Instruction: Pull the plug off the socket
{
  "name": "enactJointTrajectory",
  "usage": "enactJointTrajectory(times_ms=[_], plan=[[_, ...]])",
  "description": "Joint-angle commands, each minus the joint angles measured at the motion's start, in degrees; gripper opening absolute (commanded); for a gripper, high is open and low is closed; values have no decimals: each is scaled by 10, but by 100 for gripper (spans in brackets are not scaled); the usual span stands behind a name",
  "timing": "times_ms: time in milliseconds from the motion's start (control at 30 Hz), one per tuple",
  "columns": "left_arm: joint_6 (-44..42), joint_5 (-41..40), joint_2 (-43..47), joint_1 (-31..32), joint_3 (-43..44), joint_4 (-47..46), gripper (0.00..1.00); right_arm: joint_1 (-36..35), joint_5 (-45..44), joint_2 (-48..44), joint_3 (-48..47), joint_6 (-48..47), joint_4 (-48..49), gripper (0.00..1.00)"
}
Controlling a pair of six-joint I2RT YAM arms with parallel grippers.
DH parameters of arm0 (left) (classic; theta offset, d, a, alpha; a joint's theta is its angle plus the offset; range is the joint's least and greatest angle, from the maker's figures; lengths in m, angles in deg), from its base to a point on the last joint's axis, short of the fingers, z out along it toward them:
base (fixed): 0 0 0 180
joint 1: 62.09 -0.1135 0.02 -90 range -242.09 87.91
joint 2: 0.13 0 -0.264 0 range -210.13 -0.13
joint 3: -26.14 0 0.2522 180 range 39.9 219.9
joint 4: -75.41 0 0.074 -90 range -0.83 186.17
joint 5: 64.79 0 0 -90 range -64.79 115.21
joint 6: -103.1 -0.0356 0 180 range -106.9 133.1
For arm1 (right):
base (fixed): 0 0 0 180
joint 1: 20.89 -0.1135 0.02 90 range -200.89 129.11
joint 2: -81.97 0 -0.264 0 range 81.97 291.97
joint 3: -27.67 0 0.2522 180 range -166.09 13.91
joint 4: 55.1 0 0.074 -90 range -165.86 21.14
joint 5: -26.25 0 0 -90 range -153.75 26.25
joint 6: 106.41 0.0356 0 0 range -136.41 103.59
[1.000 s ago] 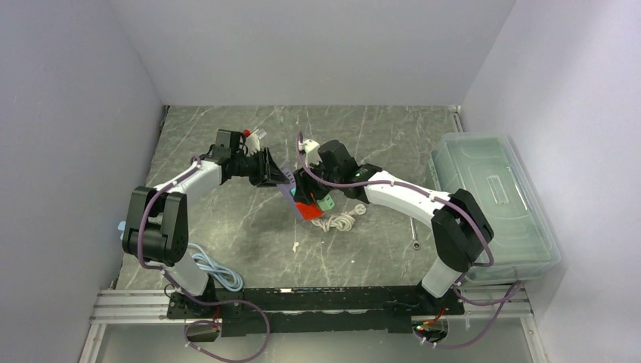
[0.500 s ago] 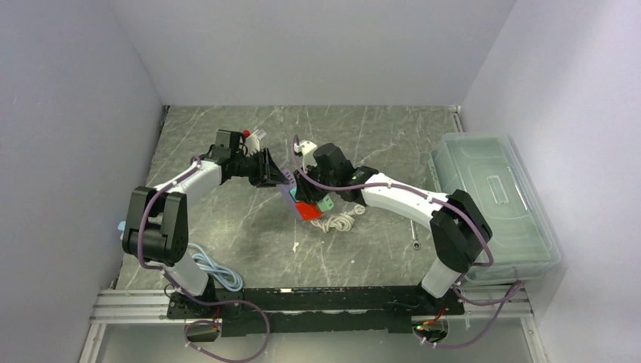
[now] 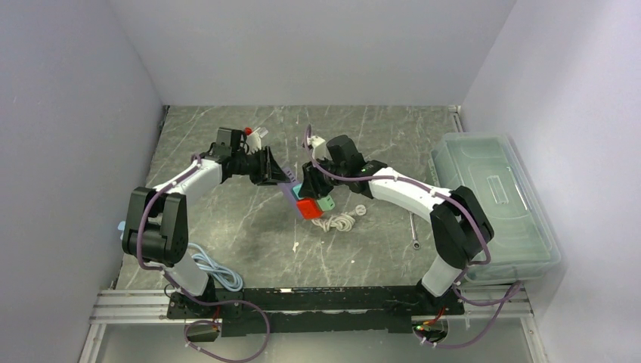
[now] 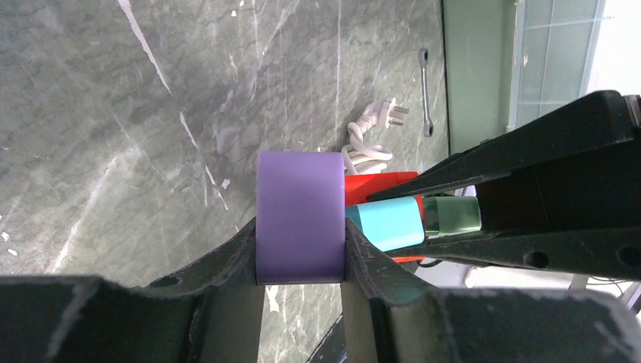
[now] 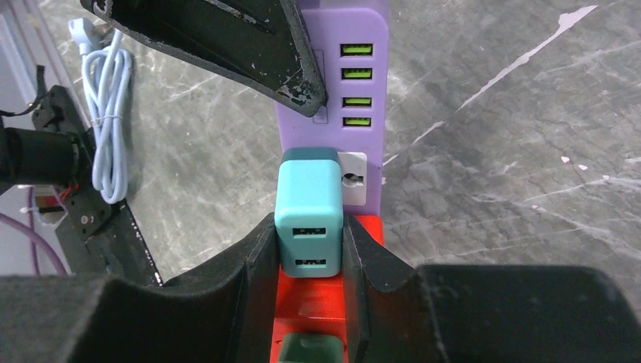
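My right gripper moves off the outlet (image 5: 352, 178) next, to the right in the top view. Then it goes down to the tabletop by the wrench, clear for releasing the teal plug.
A purple socket strip (image 3: 289, 191) with a red end section (image 3: 307, 209) is held above the table between the two arms. My left gripper (image 3: 277, 176) is shut on the strip's purple end (image 4: 300, 215), one finger on each side. My right gripper (image 3: 315, 193) is shut on the teal plug (image 5: 309, 215), a square charger with two USB slots. The plug sits against the white outlet (image 5: 352, 178) of the strip (image 5: 355, 83); its pins are hidden. A dark green plug (image 5: 308, 352) sits on the red section (image 5: 325, 302). The teal plug also shows in the left wrist view (image 4: 385, 223).
A coiled white cable with a plug (image 3: 337, 221) lies on the table under the strip. A small wrench (image 3: 414, 231) lies to its right. A clear lidded bin (image 3: 495, 200) stands at the right edge. A pale blue cable (image 3: 214, 270) lies by the left arm's base.
My right wrist swung a little left, then back right and away from me. The strip turned slightly with it. My left grip has stayed shut, and my right gripper has closed.
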State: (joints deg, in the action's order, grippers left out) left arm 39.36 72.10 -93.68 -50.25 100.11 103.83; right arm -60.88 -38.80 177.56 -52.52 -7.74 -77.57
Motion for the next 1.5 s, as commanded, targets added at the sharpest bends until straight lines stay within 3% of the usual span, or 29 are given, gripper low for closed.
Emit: enactJointTrajectory(times_ms=[0,633,1167,1467], plan=[[-14,27,21,3,23,14,0,22,38,-4,3,2,50,0],[-9,15,14,3,25,15,0,-18,-46,-11,-5,-8,33,0],[-29,-42,-3,3,44,72,0,-28,-133,-76,-13,0,5,0],[-19,11,8,-20,37,48,0,-16,-272,-161,-61,20,-129,0]])
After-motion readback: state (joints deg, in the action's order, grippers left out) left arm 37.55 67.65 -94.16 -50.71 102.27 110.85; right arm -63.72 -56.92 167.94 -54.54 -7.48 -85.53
